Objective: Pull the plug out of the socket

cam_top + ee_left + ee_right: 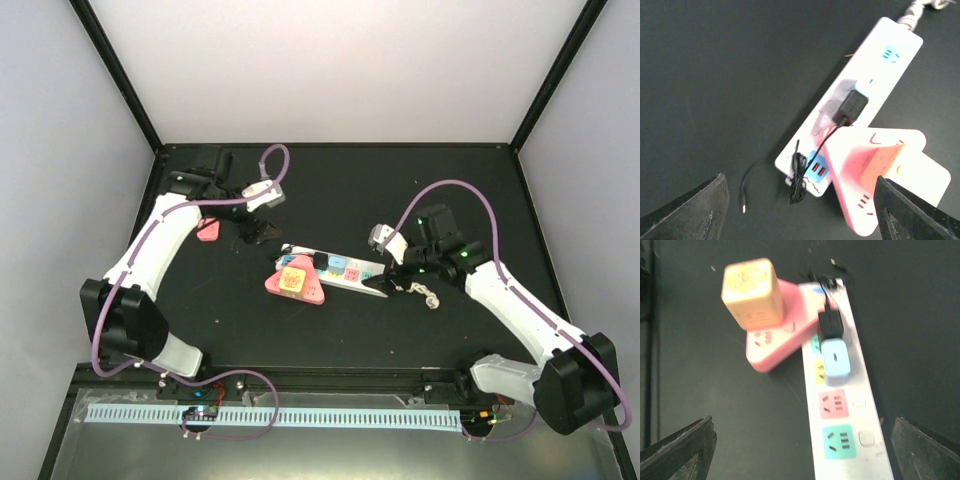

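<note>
The light blue plug (338,265) (863,87) sticks out of the socket, below my left gripper and to its right in the top view, so I will move across and go down around it next.
The socket, a long white power strip (345,270), lies mid-table with coloured outlet faces. A black plug (318,262) with a thin black cable and a light blue plug (338,265) sit in it. A pink triangular adapter (293,284) with an orange cube on top rests at its left end. In the left wrist view the strip (880,75), black plug (852,106) and adapter (880,170) lie ahead of my open left gripper (800,200). In the right wrist view the strip (840,405), black plug (831,322) and blue plug (836,357) lie ahead of my open right gripper (802,440).
My left gripper (262,232) hovers behind and left of the strip; my right gripper (383,286) is at its right end. The strip's coiled white cord (428,295) lies by the right gripper. A small pink object (208,230) lies under the left arm. Black frame posts border the table.
</note>
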